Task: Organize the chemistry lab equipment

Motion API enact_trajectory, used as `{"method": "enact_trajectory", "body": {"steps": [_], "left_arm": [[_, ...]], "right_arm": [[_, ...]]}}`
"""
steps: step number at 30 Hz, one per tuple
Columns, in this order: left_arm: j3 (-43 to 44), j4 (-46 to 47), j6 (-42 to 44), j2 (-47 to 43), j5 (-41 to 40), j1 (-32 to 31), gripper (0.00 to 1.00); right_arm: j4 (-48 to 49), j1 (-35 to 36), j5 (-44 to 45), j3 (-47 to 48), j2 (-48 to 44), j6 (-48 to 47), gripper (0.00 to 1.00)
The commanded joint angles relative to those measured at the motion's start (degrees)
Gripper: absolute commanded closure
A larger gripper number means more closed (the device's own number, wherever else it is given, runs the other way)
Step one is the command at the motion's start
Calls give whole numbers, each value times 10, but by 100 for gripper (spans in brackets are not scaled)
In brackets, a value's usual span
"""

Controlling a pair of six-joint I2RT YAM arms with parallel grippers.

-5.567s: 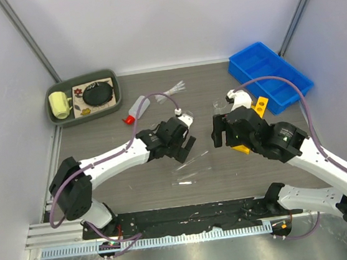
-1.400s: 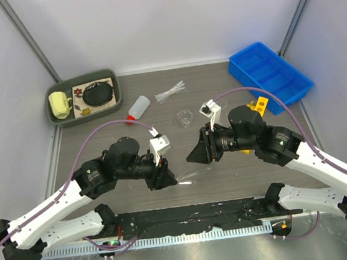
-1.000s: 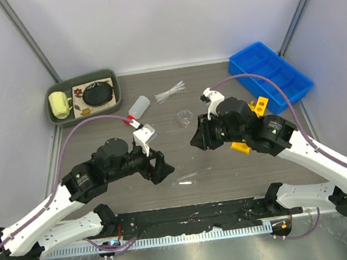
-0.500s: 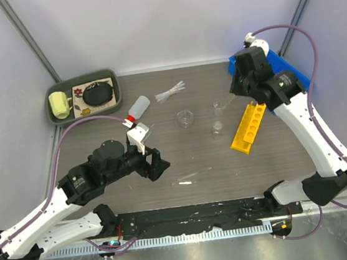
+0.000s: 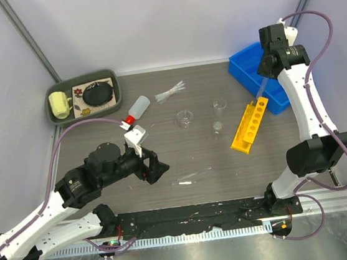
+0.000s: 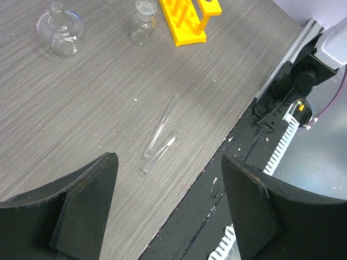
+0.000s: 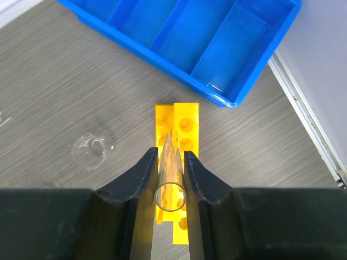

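My right gripper lowers the upright clear tube into the far-end hole of the yellow rack next and releases it there, since that hole stands empty.
My right gripper is shut on a clear tube, held upright above the far end of the long yellow rack. From above, that gripper shows over the blue tray, beyond the rack. My left gripper is open and holds nothing. It hovers over two thin clear tubes that lie on the table. Small glass beakers stand mid-table. A white squeeze bottle with a red cap and a bundle of pipettes lie further back.
A green tray at the back left holds a yellow mug and a round black object. The blue tray has several compartments. The table's near edge and black rail run just beyond the loose tubes.
My right arm has swung further right and back with the tube, from left of the blue tray to above the rack's far end. The left arm has risen and shifted left.
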Motion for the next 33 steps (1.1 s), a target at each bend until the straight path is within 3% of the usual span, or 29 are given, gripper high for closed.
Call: {"method": "enact_trajectory", "body": {"steps": [1,33], "left_arm": [[-2,9,-7,-3,25,1,19],[-5,8,-6,-12,34,1,18]], "right_arm": [[3,-32,5,21,13,-17,96],[76,-63,-16,-84,64,-21,96]]}}
